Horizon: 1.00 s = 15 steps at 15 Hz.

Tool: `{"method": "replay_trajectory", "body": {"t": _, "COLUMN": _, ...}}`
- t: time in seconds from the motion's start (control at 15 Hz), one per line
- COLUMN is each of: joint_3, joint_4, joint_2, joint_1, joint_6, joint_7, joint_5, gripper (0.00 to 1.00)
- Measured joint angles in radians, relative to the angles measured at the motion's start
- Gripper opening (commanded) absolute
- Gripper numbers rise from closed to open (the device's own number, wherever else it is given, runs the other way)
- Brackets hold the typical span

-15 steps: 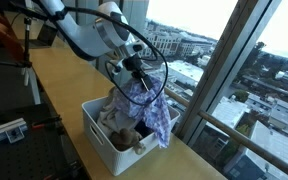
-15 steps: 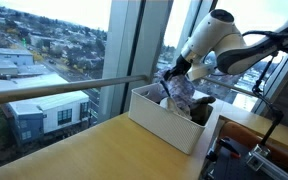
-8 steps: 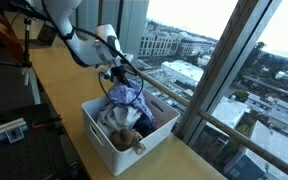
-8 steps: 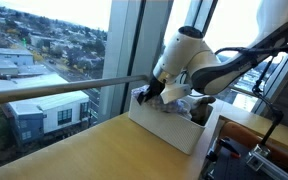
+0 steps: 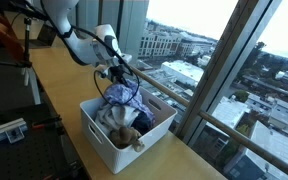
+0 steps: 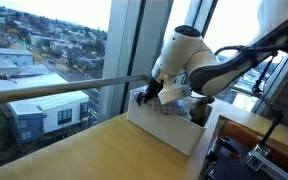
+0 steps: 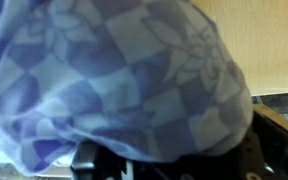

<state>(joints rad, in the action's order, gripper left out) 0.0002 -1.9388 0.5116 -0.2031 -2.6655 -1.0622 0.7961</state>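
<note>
My gripper holds the checked cloth point(image 5: 123, 97) at the bin's edge and should come in over the pile inside to release it, since its bunched folds already lie there.
A white bin point(image 5: 99, 137) point(image 6: 164, 128) stands on a wooden counter beside the window. My gripper point(image 5: 115, 75) point(image 6: 148, 94) is low over the bin's edge, shut on a blue and lilac checked cloth point(image 5: 123, 97) point(image 6: 176, 101). The cloth lies bunched on the pile inside the bin. In the wrist view the cloth point(image 7: 114, 80) fills nearly the whole picture and hides the fingertips. A brown soft toy point(image 5: 135, 141) and pale fabric point(image 5: 109, 117) also lie in the bin.
The wooden counter point(image 5: 54, 90) point(image 6: 74, 150) runs along tall window panes point(image 5: 214, 60) with a rail point(image 6: 54, 90) just beyond the bin. Black equipment point(image 5: 4, 128) sits by the counter's inner edge, and a black stand point(image 6: 246, 160) is next to the bin.
The arm has dropped and swung toward one end of the bin. The cloth, which hung spread from the gripper, now lies bunched in the bin. Little has moved in the last half second.
</note>
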Motion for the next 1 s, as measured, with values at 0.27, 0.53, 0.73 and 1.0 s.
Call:
{"method": "replay_trajectory", "body": {"t": 0.27, "joint_3": -0.101, "joint_4": -0.077, "joint_2": -0.058, "joint_1": -0.009, "joint_6": -0.004, "joint_7": -0.001, "joint_5": 0.008, "gripper": 0.00}}
{"method": "replay_trajectory", "body": {"t": 0.53, "joint_3": -0.152, "joint_4": -0.146, "joint_2": -0.097, "joint_1": 0.009, "joint_6": -0.022, "joint_7": -0.001, "joint_5": 0.025, "gripper": 0.00}}
{"method": "replay_trajectory", "body": {"t": 0.73, "joint_3": -0.153, "joint_4": -0.170, "joint_2": -0.127, "joint_1": 0.010, "joint_6": -0.025, "joint_7": -0.001, "joint_5": 0.028, "gripper": 0.00}}
{"method": "replay_trajectory", "body": {"t": 1.0, "joint_3": -0.156, "joint_4": -0.202, "joint_2": -0.212, "joint_1": 0.008, "joint_6": -0.008, "joint_7": -0.001, "joint_5": 0.050, "gripper": 0.00}}
